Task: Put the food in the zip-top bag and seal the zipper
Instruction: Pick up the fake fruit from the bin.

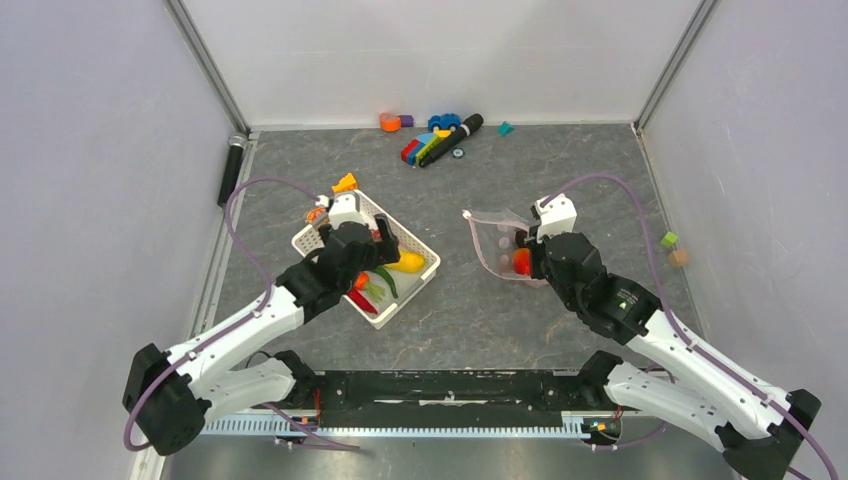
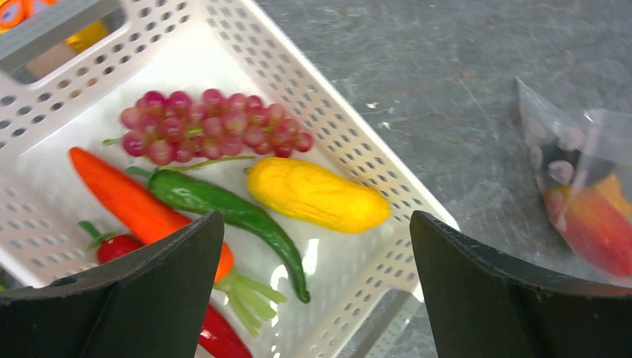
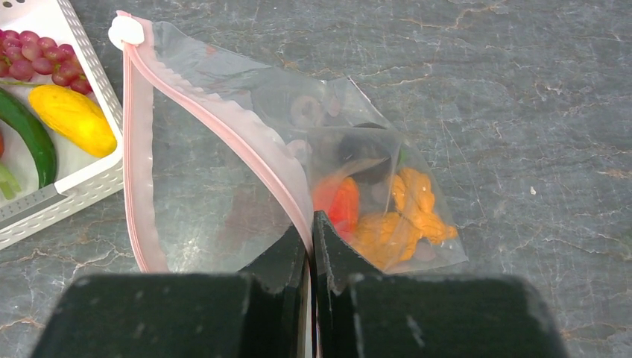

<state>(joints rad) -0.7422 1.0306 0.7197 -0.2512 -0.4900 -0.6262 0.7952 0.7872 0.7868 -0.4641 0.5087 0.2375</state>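
The pink grapes (image 2: 216, 127) lie loose below my left gripper, so next I will move it down into the white basket (image 2: 350, 149), turn it on the way, and then move it onto them.
The clear zip-top bag (image 3: 223, 171) lies on the grey table right of centre, its mouth gaping toward the basket. My right gripper (image 3: 311, 224) is shut on the upper side of the pink zipper (image 3: 246, 149) and holds it up. Red (image 3: 339, 201), orange (image 3: 402, 216) and dark (image 3: 365, 153) food sits inside the bag. My left gripper (image 2: 317, 224) hangs open over the white basket (image 2: 350, 149), touching nothing. In the basket lie grapes (image 2: 212, 123), a yellow fruit (image 2: 317, 195), a green chilli (image 2: 231, 212), a carrot (image 2: 138, 205) and red pieces (image 2: 115, 245).
Coloured toy blocks and a car (image 1: 435, 140) lie by the back wall. A black cylinder (image 1: 232, 170) rests at the left edge and two small cubes (image 1: 672, 245) at the right. An orange toy (image 1: 345, 183) sits just behind the basket (image 1: 425, 262).
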